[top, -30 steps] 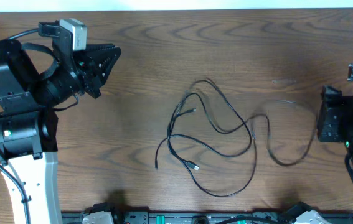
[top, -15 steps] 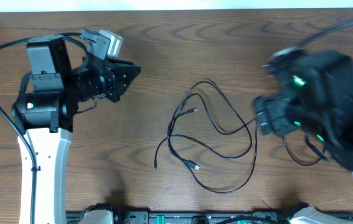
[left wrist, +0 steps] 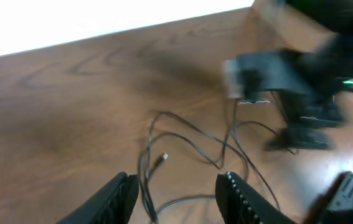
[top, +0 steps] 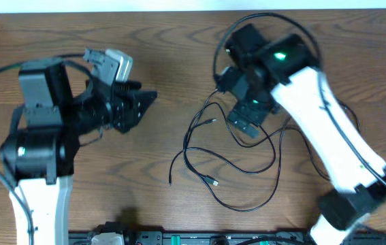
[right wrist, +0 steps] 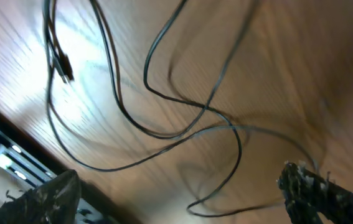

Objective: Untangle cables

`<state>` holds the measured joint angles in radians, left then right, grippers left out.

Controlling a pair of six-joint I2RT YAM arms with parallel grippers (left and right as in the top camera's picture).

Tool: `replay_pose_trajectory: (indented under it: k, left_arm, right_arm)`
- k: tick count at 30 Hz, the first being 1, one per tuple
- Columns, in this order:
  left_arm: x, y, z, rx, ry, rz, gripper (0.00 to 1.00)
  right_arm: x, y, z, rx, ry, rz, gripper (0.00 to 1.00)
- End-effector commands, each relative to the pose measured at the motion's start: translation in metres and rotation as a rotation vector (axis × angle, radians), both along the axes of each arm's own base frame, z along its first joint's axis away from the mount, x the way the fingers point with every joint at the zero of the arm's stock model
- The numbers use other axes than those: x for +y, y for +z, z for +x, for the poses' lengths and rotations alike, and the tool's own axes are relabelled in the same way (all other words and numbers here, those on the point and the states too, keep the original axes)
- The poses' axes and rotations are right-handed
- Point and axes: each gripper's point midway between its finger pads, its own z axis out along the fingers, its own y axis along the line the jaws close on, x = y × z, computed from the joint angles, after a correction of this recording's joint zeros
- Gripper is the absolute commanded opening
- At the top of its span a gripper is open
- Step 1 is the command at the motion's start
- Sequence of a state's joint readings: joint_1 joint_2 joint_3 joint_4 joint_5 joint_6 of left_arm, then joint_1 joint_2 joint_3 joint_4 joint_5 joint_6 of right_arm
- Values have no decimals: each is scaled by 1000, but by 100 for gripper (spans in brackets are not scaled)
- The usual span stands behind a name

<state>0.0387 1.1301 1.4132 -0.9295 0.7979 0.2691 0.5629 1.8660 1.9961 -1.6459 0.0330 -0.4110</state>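
The cable's far part lies beyond the crossing cables, so my right gripper will go outward, left in the overhead view, and down onto it.
The cables [top: 276,177] lie as a tangle of thin dark cords on the middle of the wooden table, with small plugs [top: 213,182] at loose ends. My left gripper [top: 148,101] hovers left of the tangle and points toward it. In the left wrist view its fingers [left wrist: 117,196] stand apart with nothing between them, the cables [left wrist: 182,138] lying beyond. My right gripper [top: 247,122] hangs over the tangle's upper part. It is wide open [right wrist: 179,193] above crossing cords [right wrist: 207,109] and touches none of them.
A black rail [top: 199,238] runs along the table's front edge. A pale strip borders the far edge [top: 179,5]. The right arm [top: 329,136] crosses from the bottom right, with its own thick wire [top: 267,17] arching near the far edge.
The right arm swung from the right edge to above the tangle and its jaws spread wide. The left gripper shifted slightly toward the cables and its jaws parted.
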Motion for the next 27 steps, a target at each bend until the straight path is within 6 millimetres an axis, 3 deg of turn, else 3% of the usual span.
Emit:
replay_pose_trajectory:
  k: [1, 9, 14, 20, 27]
  left_arm:
    - [0, 1, -16, 18, 4, -1, 47]
    - [-1, -6, -39, 89, 4, -4, 49]
    - [-2, -13, -47, 142, 3, -6, 50]
    - [-2, -18, -53, 181, 1, -5, 55]
    - [-2, -22, -59, 211, -3, -2, 57]
  right_arm:
    - [2, -28, 13, 61, 130, -30, 99]
    - [-2, -88, 52, 127, 94, -49, 99]
    - [4, -115, 68, 145, 69, -2, 95]
    - [25, -140, 83, 144, 65, 89, 95]
    - [33, -158, 96, 118, 57, 103, 90]
